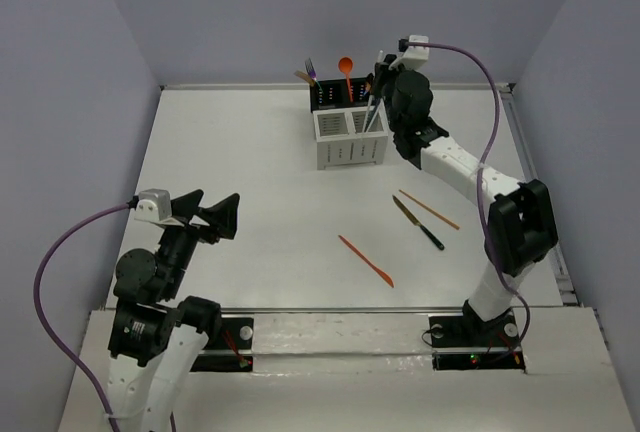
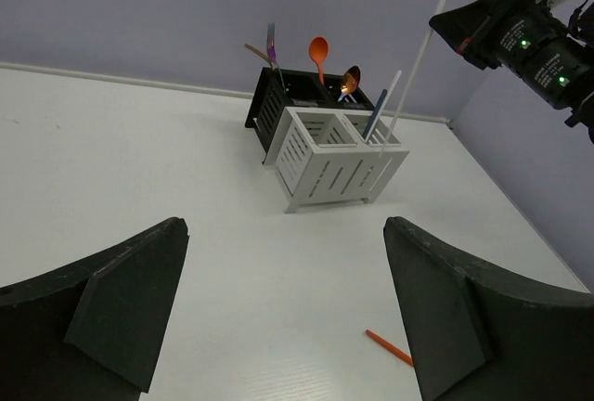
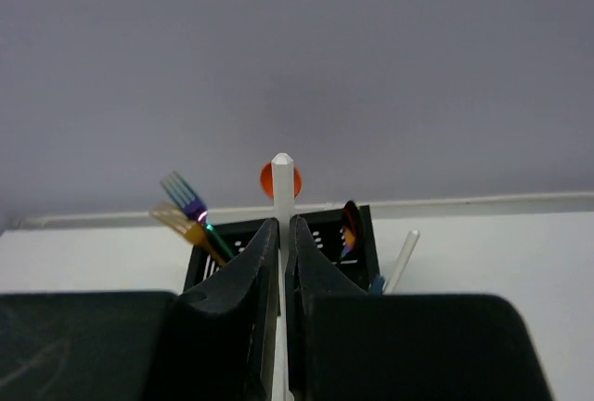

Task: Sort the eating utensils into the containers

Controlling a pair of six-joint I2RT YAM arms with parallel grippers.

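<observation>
I should next lower my right gripper toward the white holder with the dark blue utensil to let go of the white chopstick. Another white chopstick already leans at that holder.
The containers, two white holders in front of two black ones, stand at the back centre. My right gripper is shut on a white chopstick, held upright over the right white holder. An orange spoon and forks stand in the black holders. A second white chopstick and a dark blue utensil lean in the right white holder. An orange knife, a black-handled knife and an orange chopstick lie on the table. My left gripper is open and empty.
The table's back wall runs just behind the holders. The right arm reaches over the table's right side above the loose utensils. A purple cable loops from the right wrist. The orange knife's tip shows beside my left gripper's right finger.
</observation>
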